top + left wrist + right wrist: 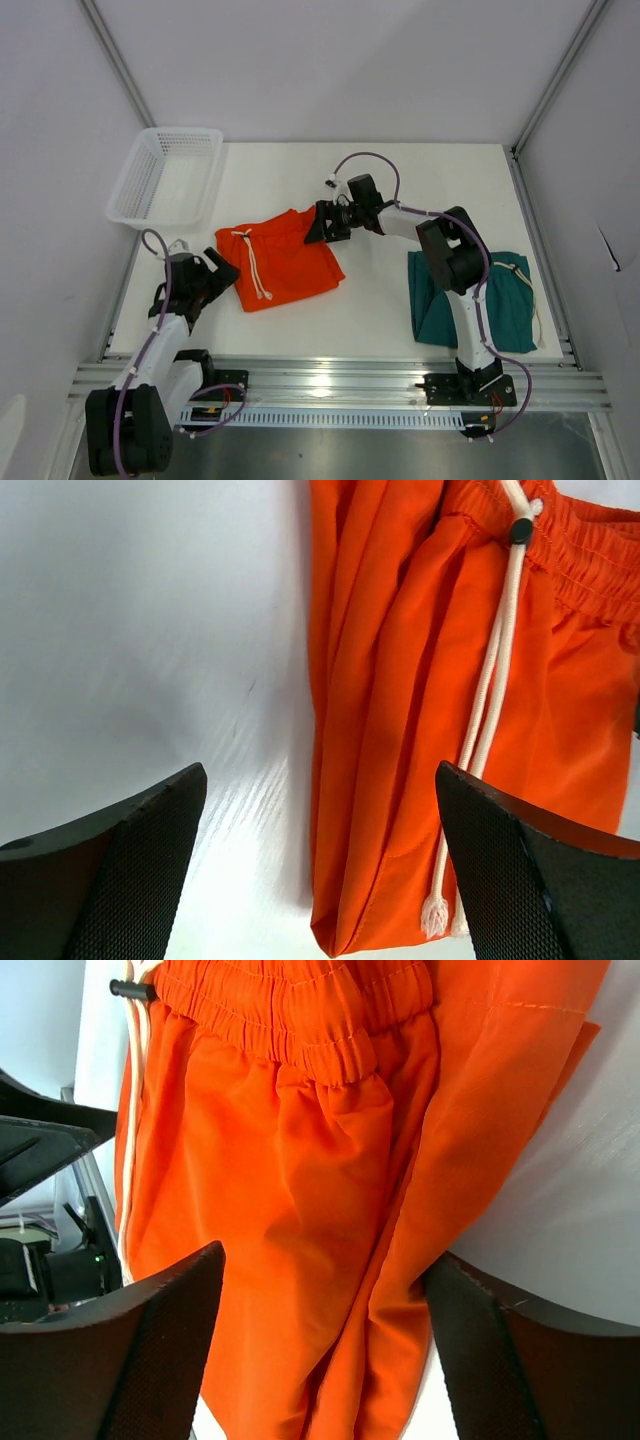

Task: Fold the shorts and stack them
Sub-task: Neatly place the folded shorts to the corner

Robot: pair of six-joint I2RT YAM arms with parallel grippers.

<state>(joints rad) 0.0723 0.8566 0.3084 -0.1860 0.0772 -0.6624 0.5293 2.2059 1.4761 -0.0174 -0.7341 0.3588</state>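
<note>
The shorts' folded side edge [352, 750] beside the drawstring [490, 700] already runs between the left gripper's open fingers, so the gripper needs to go down onto that edge next and close there.
The bright orange shorts [280, 260] lie folded on the white table, left of centre, with the white drawstring [490, 700] running down them. My left gripper [228, 272] is open at their near left corner. In the left wrist view that corner [400, 680] lies between the two fingers, closer to the right one. My right gripper [316, 226] is at the shorts' far right edge. Its jaws stand wide apart around a bunch of orange fabric [300, 1160], and the right finger [520, 1350] touches the cloth. The dark teal shorts [490, 300] lie folded at the right, partly behind the right arm.
A white mesh basket [165, 178] stands at the far left corner of the table [380, 310]. Grey walls with metal rails close in the sides and back. The aluminium rail holding both arm bases [330, 380] runs along the near edge.
</note>
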